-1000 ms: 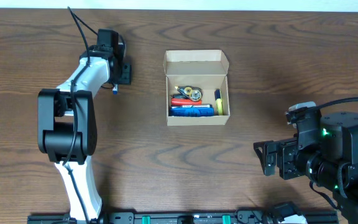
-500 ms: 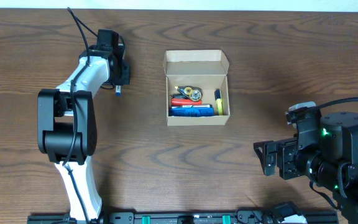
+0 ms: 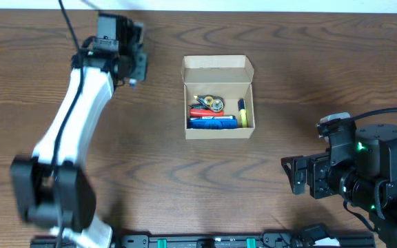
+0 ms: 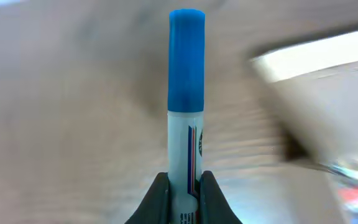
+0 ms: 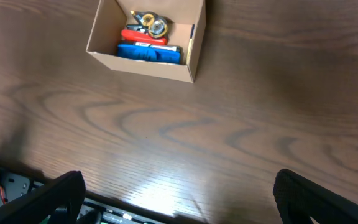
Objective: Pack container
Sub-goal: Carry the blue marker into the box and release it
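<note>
I will swing my left gripper to the right in the overhead view and lower it over the box, because the box (image 3: 218, 96) (image 4: 353, 186) is open and has space above its contents.
The container (image 3: 217, 66) is a small tan cardboard box standing open at the table's centre, its flap folded back. Inside lie a blue item (image 3: 212, 122), a red item (image 3: 200, 110) and a yellow-tipped correction tape (image 3: 216, 104). The right wrist view shows the same container (image 5: 143, 65) at the top. My left gripper (image 4: 185, 182) is shut on a white marker with a blue cap (image 4: 186, 56), which sticks straight out from the jaws. Seen from overhead, the left gripper (image 3: 131, 70) hangs left of the box. My right gripper (image 5: 179, 196) is open with nothing between its fingers, low at the right.
The brown wooden table (image 3: 185, 179) spreads around the box. A black rail with connectors (image 3: 205, 241) runs along the near edge. The right arm's bulky base (image 3: 378, 172) sits at the lower right.
The left gripper closed on the blue-capped marker and lifted it off the table, and the arm has swung up and stretched out. The right arm has not moved.
</note>
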{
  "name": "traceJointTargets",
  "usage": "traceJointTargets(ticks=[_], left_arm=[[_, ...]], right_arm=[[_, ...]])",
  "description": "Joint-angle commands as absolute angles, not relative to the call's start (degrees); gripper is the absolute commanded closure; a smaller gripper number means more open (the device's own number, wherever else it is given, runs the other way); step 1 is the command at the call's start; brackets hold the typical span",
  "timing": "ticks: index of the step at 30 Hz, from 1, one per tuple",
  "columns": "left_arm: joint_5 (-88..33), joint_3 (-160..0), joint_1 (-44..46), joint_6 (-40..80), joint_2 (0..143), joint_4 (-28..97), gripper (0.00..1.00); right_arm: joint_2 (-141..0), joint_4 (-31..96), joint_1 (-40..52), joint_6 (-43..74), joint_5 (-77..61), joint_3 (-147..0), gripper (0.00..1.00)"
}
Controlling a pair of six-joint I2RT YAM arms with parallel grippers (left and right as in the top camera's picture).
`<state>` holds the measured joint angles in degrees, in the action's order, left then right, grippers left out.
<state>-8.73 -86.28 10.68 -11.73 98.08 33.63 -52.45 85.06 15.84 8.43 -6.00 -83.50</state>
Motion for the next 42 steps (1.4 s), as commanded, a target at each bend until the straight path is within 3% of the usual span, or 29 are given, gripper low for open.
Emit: traceJointTargets(ticks=[1,12,30,31,35,42], left_arm=[[-17.30,-86.43,15.84,-28.38,92.79,34.28,0.94],[-19.62,-86.41,32.97,-61.21,93.71,43.77,0.94],[-18.41,-86.41,34.11,-61.73,108.20,42.83,0.94],[-18.13,-86.41,34.11,-61.73,108.47,42.78,0.91],[-17.58,-86.41,34.11,-61.69,109.34,42.81,0.62],[-17.39,-86.43,34.11,-54.98,106.78,42.87,0.62]], right_arm=[[-52.40,85.10,16.21,7.64,-6.24,-83.57,0.01],[-52.40,85.10,16.21,7.64,-6.24,-83.57,0.01],[-52.40,85.10,16.21,7.64,-6.24,-83.57,0.01],[-52.40,85.10,16.21,7.64,-6.24,-83.57,0.01],[-52.40,85.10,16.21,7.64,-6.24,-83.57,0.01],[-52.40,85.10,16.21,7.64,-6.24,-83.57,0.01]])
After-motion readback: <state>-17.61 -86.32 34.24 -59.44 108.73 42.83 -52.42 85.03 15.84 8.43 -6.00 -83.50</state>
